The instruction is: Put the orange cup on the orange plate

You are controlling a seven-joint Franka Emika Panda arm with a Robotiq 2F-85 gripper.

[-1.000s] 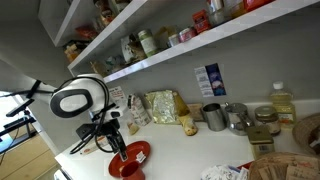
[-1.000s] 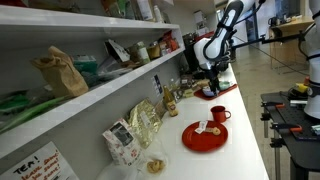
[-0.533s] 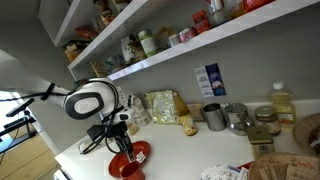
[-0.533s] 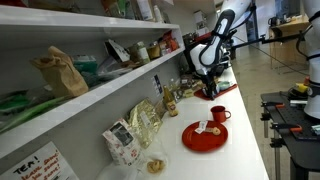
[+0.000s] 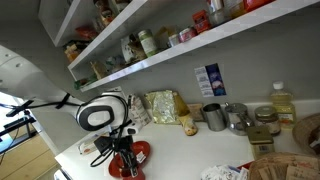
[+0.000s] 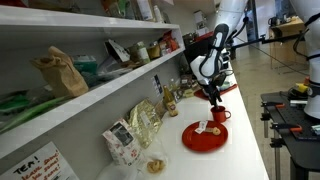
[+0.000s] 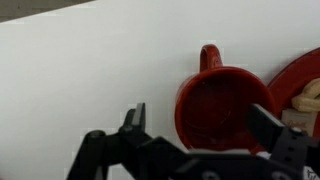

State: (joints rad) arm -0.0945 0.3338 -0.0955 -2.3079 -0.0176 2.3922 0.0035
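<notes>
The gripper should next lower its open fingers over the red cup's side away from the plate, with one finger inside the cup.
The red cup [image 7: 222, 106] stands upright on the white counter, seen from above in the wrist view, its handle pointing up in the picture. The red plate [image 7: 303, 82] lies right beside it at the right edge, with pale solid objects on it. My gripper [image 7: 203, 122] is open, its two fingers spread to either side of the cup's near rim, a little above it. In both exterior views the gripper hangs over the cup [image 6: 217, 114], which stands next to the plate [image 6: 204, 136]. In the other exterior view the arm [image 5: 105, 115] hides most of the cup [image 5: 125, 168].
Food packets [image 5: 165, 107] and grey metal mugs [image 5: 214, 117] stand along the wall at the back of the counter. A shelf [image 5: 200, 38] with jars runs above. The counter's front edge [image 6: 255, 120] is close to the cup.
The arm has come down and moved over the cup; the open gripper is now lower and right above the cup. Cup and plate have not moved.
</notes>
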